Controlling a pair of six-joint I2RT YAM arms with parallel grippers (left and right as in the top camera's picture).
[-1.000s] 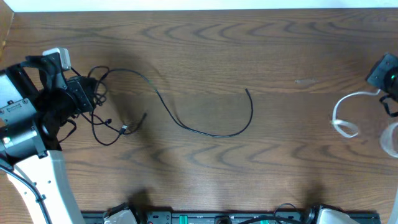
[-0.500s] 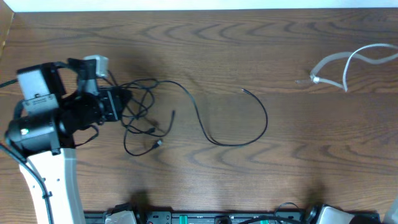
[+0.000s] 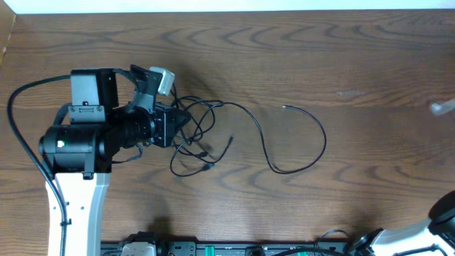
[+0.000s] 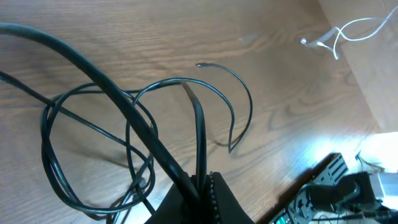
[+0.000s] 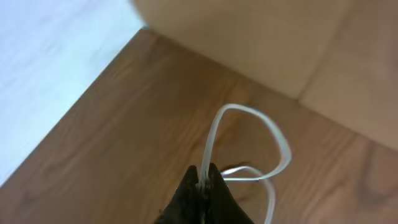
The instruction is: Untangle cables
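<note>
Next, my left gripper carries the black strands to the right in the overhead view and lets go of them over the tangled loops, since these still cross.
The black cables (image 3: 195, 135) lie in a tangle of loops left of the table's middle. One long strand (image 3: 309, 160) curves right and ends at a plug tip (image 3: 285, 107). My left gripper (image 3: 176, 121) is shut on black strands at the tangle. The left wrist view shows its jaws (image 4: 202, 182) pinching the black cables (image 4: 134, 118). My right gripper (image 5: 204, 179) is shut on the white cable (image 5: 277, 137), which loops in front of it. The overhead view shows only a blurred white bit (image 3: 442, 107) at the right edge. The white cable also shows far off in the left wrist view (image 4: 339, 36).
The left arm's body (image 3: 78, 139) covers the table's left side. Part of the right arm (image 3: 444, 213) shows at the bottom right corner. The table's front edge holds mounts and electronics (image 3: 213, 249). A light wall (image 5: 249, 37) stands behind the table in the right wrist view.
My left gripper moved right across the table, dragging the black tangle and its long strand along. The white cable moved right and almost out of the overhead view.
</note>
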